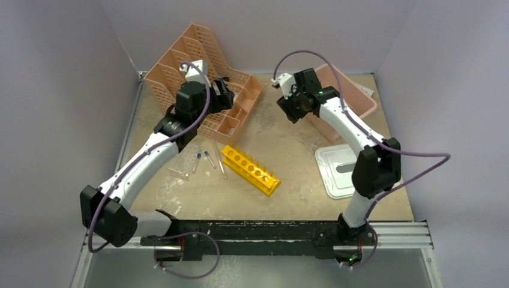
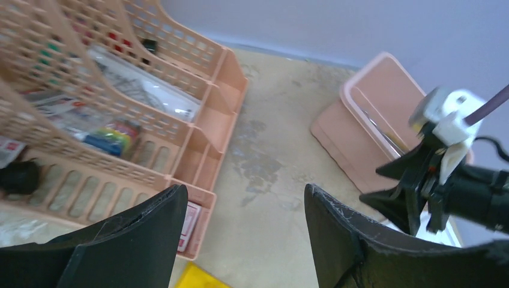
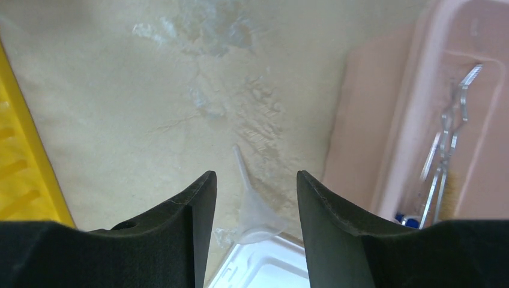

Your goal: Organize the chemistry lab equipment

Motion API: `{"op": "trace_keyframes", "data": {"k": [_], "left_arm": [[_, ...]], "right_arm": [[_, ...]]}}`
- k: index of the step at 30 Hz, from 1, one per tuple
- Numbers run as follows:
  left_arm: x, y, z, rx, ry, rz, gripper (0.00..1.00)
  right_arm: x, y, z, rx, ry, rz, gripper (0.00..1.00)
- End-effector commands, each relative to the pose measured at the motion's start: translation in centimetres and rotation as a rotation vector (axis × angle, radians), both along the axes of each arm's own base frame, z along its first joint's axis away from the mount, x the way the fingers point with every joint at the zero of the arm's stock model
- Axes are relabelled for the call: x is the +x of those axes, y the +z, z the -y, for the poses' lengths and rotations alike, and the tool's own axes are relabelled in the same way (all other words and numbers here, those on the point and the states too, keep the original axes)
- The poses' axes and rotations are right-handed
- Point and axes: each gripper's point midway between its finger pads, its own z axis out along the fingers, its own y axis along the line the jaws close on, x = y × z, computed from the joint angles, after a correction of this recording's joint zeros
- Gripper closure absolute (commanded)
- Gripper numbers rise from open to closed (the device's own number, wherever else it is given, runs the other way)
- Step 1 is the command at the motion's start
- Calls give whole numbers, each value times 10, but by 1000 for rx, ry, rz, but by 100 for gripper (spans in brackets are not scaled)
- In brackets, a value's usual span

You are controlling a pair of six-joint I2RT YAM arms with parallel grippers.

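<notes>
I should lower my open right gripper onto the funnel's slim stem (image 1: 302, 141) (image 3: 242, 168) and close its fingers, because that stem lies on bare tabletop, clear of the white lid.
The yellow test-tube rack (image 1: 251, 170) lies on the table centre; its edge shows in the right wrist view (image 3: 21, 180) and a corner in the left wrist view (image 2: 195, 279). Two blue-capped tubes (image 1: 203, 159) and a clear tube (image 1: 178, 174) lie left of it. Silvery tongs (image 3: 447, 144) and a small blue piece (image 3: 408, 221) lie inside the pink tub (image 3: 384, 120). A clear funnel (image 3: 252, 204) lies below my right gripper (image 3: 255, 177), which is open and empty. My left gripper (image 2: 246, 192) is open and empty beside the peach organizer (image 2: 204, 138).
The peach mesh organizer (image 1: 201, 78) stands at the back left with assorted items in it. The pink tub (image 1: 348, 99) is at the back right, and its white lid (image 1: 339, 171) lies in front of it. Walls close in three sides.
</notes>
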Motion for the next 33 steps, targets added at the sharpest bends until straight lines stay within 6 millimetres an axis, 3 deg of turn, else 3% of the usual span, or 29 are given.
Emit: {"op": "trace_keyframes", "data": {"k": [1,6,12,16,21,28,33], "left_arm": [[-4,17,-44,29,205,62,29],[-10,19,-55,46,242,74,29],[-11,16,-58,53,251,70,29],[-10,16,-58,58,254,70,29],[-9,14,-58,64,253,65,28],[-9,11,-58,69,253,59,28],[-9,10,-57,71,251,57,28]], "right_arm": [[-10,-54,8,-180,55,-120,46],[-2,-88,27,-328,18,-182,47],[-13,-114,30,-366,64,-264,48],[-19,-130,35,-405,74,-312,55],[-25,-143,37,-421,87,-367,63],[-33,-150,34,-405,106,-408,61],[-42,-158,30,-387,129,-467,71]]}}
